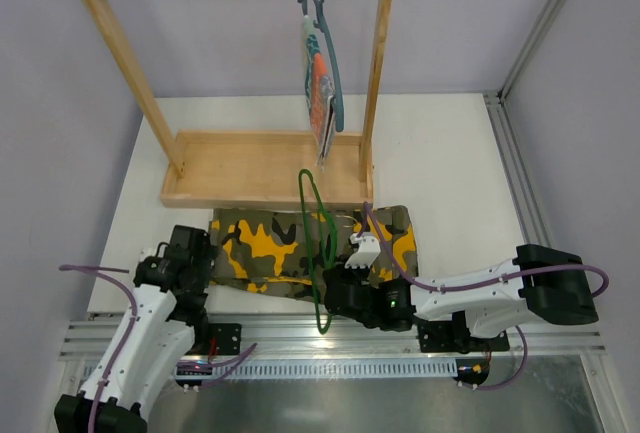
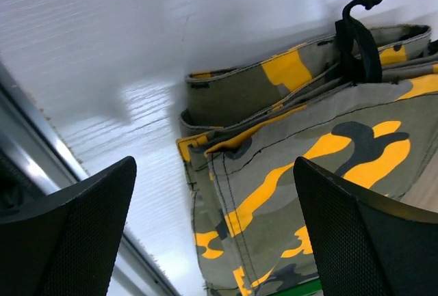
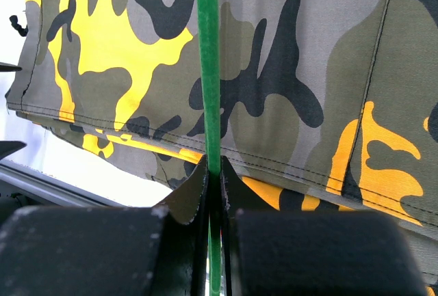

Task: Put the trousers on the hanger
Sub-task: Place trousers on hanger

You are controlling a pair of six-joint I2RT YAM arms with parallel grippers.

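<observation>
The near corner of the trousers' waist end (image 1: pixel 216 276) (image 2: pixel 200 147) is between my left gripper's open fingers, so my left gripper should next go down toward the tabletop over that corner and close there.
The camouflage trousers (image 1: pixel 290 248) lie folded on the table in front of the wooden rack. They also show in the left wrist view (image 2: pixel 315 173) and the right wrist view (image 3: pixel 287 84). The thin green hanger (image 1: pixel 318 243) stands across the trousers, its lower bar pinched in my right gripper (image 1: pixel 335 295). In the right wrist view the jaws are shut on the green bar (image 3: pixel 209 104). My left gripper (image 1: pixel 185 253) is open and empty at the trousers' left end, its fingers (image 2: pixel 75 234) held above the fabric edge.
A wooden clothes rack (image 1: pixel 250 168) with a base tray stands behind the trousers. A grey-blue hanger with a striped cloth (image 1: pixel 322 73) hangs from its top bar. A metal rail (image 1: pixel 330 338) runs along the near table edge.
</observation>
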